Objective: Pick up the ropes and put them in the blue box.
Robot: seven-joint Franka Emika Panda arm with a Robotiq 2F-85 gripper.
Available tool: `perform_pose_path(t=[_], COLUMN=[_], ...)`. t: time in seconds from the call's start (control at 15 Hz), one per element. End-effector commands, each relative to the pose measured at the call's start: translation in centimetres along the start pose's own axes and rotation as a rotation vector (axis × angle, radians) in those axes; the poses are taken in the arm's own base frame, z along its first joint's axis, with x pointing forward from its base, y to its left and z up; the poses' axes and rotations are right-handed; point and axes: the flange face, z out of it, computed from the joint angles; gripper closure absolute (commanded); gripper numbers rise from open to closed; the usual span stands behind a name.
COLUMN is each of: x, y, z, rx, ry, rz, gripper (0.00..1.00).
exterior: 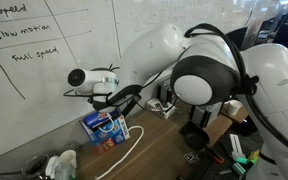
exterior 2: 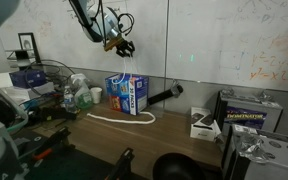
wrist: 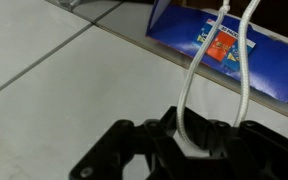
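The blue box's open top (exterior 2: pixel 126 77) (wrist: pixel 269 12) is well below my gripper, so my gripper will next move across and down to that opening to let go of the white rope.
The blue box (exterior 2: pixel 127 93) stands upright on the table against the wall, and it also shows in an exterior view (exterior: pixel 106 127) and the wrist view (wrist: pixel 189 32). My gripper (exterior 2: pixel 121 44) hangs well above it, shut on a thin white rope (wrist: pixel 187 95). The rope loops through the jaws, and its two strands run down to the top of the box. A length of rope (exterior 2: pixel 122 119) lies curved on the table in front of the box, trailing toward the table edge (exterior: pixel 134 143). I cannot tell whether it is the same rope.
A whiteboard wall (exterior 2: pixel 214 40) runs behind the table. A black tube (exterior 2: pixel 166 96) lies right of the box, with cartons (exterior 2: pixel 246 108) and a small white device (exterior 2: pixel 202 122) beyond it. Bottles and clutter (exterior 2: pixel 76 97) sit to its left. The robot's white body (exterior: pixel 204 70) fills the foreground.
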Motion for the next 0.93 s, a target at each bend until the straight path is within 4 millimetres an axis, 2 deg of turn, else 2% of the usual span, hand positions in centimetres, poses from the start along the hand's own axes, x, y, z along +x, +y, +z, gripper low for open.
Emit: perform_pose_path(t=[0.0,0.6,0.87], x=[1.8,3.6,4.3], y=[0.6,1.8,3.2], z=[0.7,3.2,3.9], rx=[0.000,0.015,0.093], ry=[-0.028,-0.172,-0.257], rz=[0.016,0.041,0.034], gripper=[0.95,0.95,0.95])
